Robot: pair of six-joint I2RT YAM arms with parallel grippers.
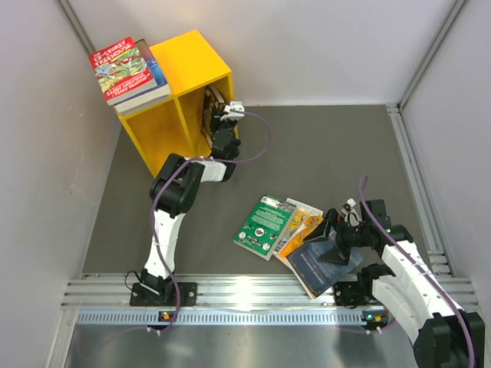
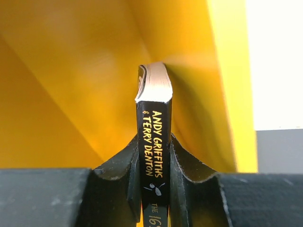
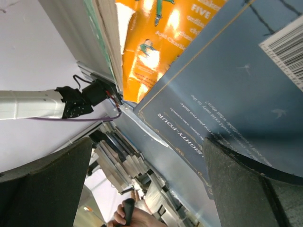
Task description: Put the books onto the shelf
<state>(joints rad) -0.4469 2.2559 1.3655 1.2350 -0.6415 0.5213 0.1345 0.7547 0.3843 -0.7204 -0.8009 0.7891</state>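
Observation:
My left gripper shifts the upright book sideways toward the shelf section's outer yellow side (image 1: 225,98) (image 2: 188,112) next, since a gap shows between them, then releases the book.
The yellow shelf (image 1: 178,92) stands at the back left with two compartments. My left gripper (image 1: 224,116) reaches into the right compartment, shut on an upright book with a black spine (image 2: 154,137) reading "Andy Griffiths & Terry Denton"; yellow shelf walls (image 2: 71,85) surround it. A red cartoon book (image 1: 121,67) lies on top of a small stack on the shelf's roof. On the table lie a green book (image 1: 265,222), an orange book (image 1: 304,227) and a dark blue book (image 1: 321,267), overlapping. My right gripper (image 1: 335,231) hovers open at the dark blue book (image 3: 227,90), one finger (image 3: 246,189) over its cover.
A metal rail (image 1: 253,295) runs along the near edge by both arm bases. White walls close in the left, back and right sides. Grey table mat (image 1: 330,153) stretches between the shelf and the loose books.

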